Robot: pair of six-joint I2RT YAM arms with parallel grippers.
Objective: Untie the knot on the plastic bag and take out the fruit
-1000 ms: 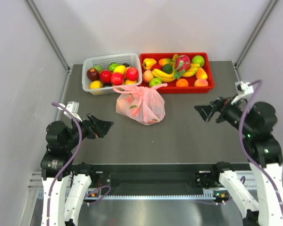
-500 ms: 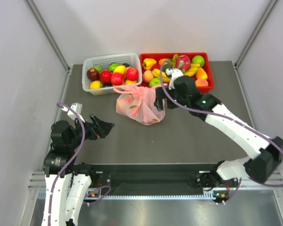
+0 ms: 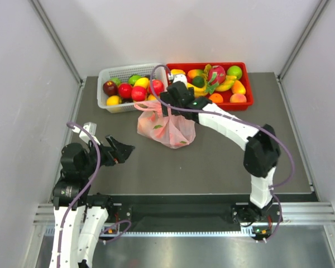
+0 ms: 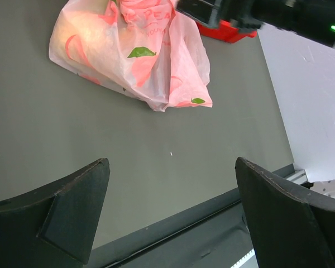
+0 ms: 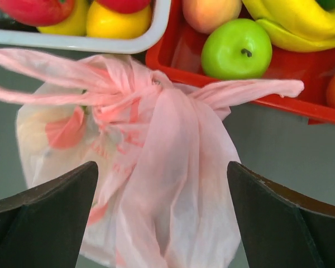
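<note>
The fold of the bag's near side runs between my open fingers just short of the knot (image 5: 125,92), so I will lower my right gripper onto the fold and close.
The pink plastic bag (image 3: 166,129) lies tied in the middle of the table, just in front of the basket and tray. My right gripper (image 3: 170,105) is open and empty, hovering over the bag's far end. In the right wrist view the right gripper (image 5: 162,167) straddles the bag (image 5: 173,223), and the knot (image 5: 125,92) sits just beyond the fingertips with handle strips spreading left and right. The fruit inside shows only as a vague orange shape (image 5: 64,129) through the plastic. My left gripper (image 3: 120,149) is open and empty, well short of the bag (image 4: 139,56) at the near left.
A white basket (image 3: 107,74) of fruit stands at the back left, and a red tray (image 3: 247,68) of fruit beside it on the right. The bag's handle strips reach the tray's near rim (image 5: 173,70), close to a green apple (image 5: 236,47).
My right arm has swung from the right side of the table across to the bag and now hovers over its knot end. The left arm has barely moved.
</note>
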